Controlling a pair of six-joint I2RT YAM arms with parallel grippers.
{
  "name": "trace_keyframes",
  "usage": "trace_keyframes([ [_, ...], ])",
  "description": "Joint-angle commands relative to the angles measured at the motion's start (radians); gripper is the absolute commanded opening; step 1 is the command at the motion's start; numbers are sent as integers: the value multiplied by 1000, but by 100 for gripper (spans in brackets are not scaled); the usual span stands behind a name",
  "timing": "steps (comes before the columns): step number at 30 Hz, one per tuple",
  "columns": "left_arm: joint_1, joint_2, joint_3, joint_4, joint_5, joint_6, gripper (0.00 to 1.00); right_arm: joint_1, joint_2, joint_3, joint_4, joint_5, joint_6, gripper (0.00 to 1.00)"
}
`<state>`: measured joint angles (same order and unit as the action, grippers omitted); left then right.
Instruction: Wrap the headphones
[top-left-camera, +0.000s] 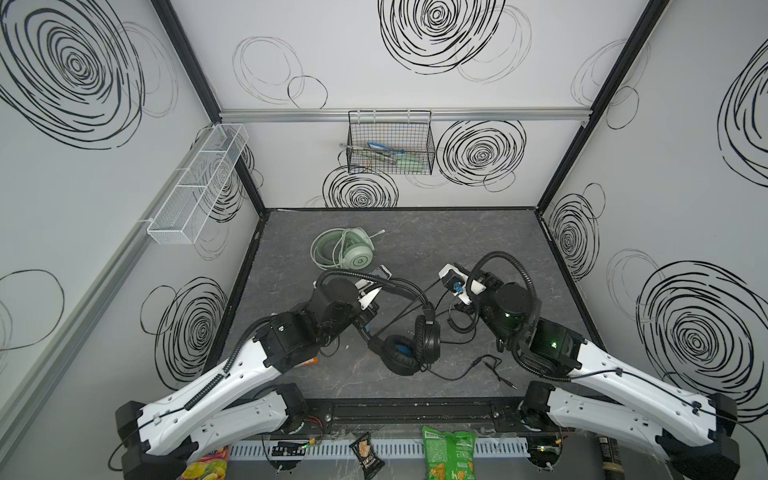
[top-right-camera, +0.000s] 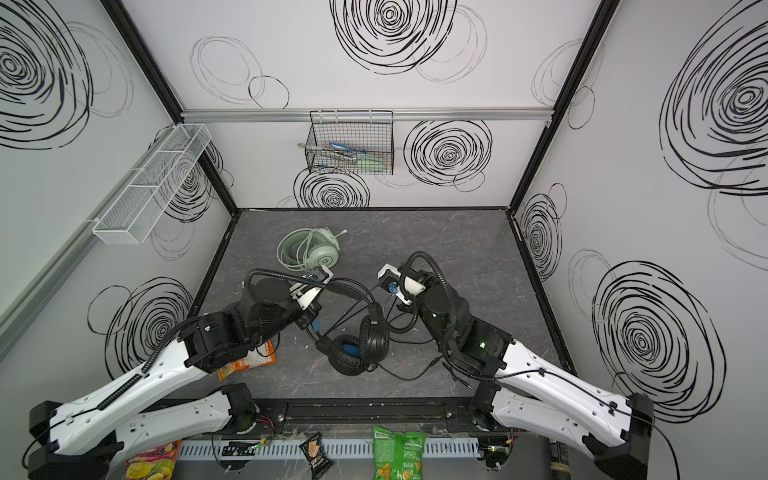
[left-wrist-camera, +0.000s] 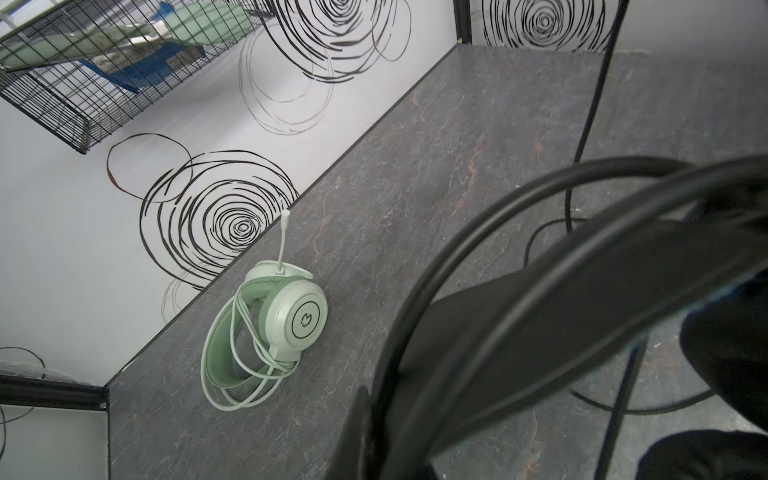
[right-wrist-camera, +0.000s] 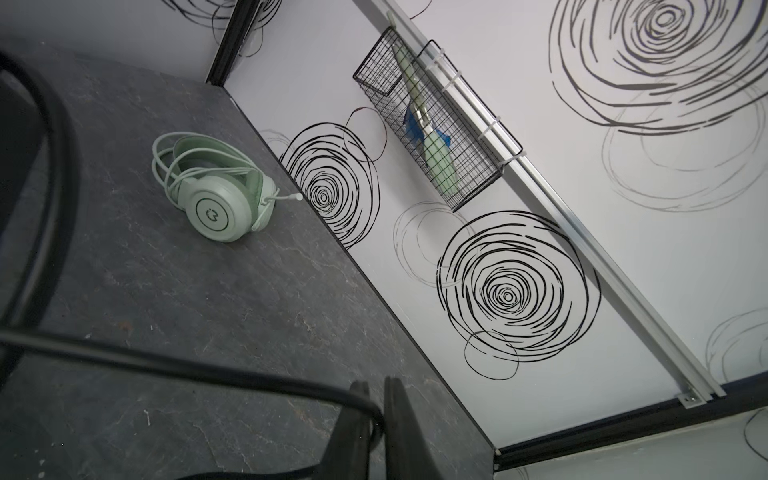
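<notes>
My right gripper will pull farther away from my left gripper and let go of the cable beside the upright earcup (top-left-camera: 430, 336), because the black cable is stretched tight from the headphones.
The black headphones (top-left-camera: 428, 338) (top-right-camera: 347, 353) hang above mid-table from my left gripper, with the headband arching up to the left. My left gripper (top-left-camera: 376, 291) (top-right-camera: 322, 291) (left-wrist-camera: 386, 449) is shut on that headband (left-wrist-camera: 540, 311), which fills its wrist view. My right gripper (top-left-camera: 445, 286) (top-right-camera: 384, 286) (right-wrist-camera: 376, 399) is shut on the black cable (right-wrist-camera: 166, 361), taut between it and the headset. More cable (top-left-camera: 457, 374) trails loose on the table. The mint-green headphones (top-left-camera: 349, 251) (top-right-camera: 316, 251) (left-wrist-camera: 286, 320) (right-wrist-camera: 216, 212) lie behind, with their pale green cable coiled round them.
A black wire basket (top-left-camera: 390, 145) hangs on the back wall and a white mesh basket (top-left-camera: 195, 187) on the left wall. An orange packet (top-right-camera: 249, 361) lies under my left arm. Snack bags (top-left-camera: 449, 453) sit beyond the front rail.
</notes>
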<state>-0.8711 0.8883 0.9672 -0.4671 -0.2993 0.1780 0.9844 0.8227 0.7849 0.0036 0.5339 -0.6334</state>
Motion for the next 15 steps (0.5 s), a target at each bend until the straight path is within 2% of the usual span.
trace_keyframes([
  [1, 12, -32, 64, 61, 62, -68, 0, -49, -55, -32, 153, -29, 74, 10],
  [3, 14, -31, 76, 59, 56, -74, 0, -65, -72, -55, 191, -27, 88, 8],
  [8, 15, -41, 95, 71, 134, -90, 0, -133, -59, -69, 220, -71, 154, 6],
  [11, 14, -63, 100, 106, 202, -118, 0, -179, -35, -75, 233, -143, 185, 9],
  [15, 17, -68, 135, 142, 249, -190, 0, -197, -17, -108, 292, -229, 213, 19],
])
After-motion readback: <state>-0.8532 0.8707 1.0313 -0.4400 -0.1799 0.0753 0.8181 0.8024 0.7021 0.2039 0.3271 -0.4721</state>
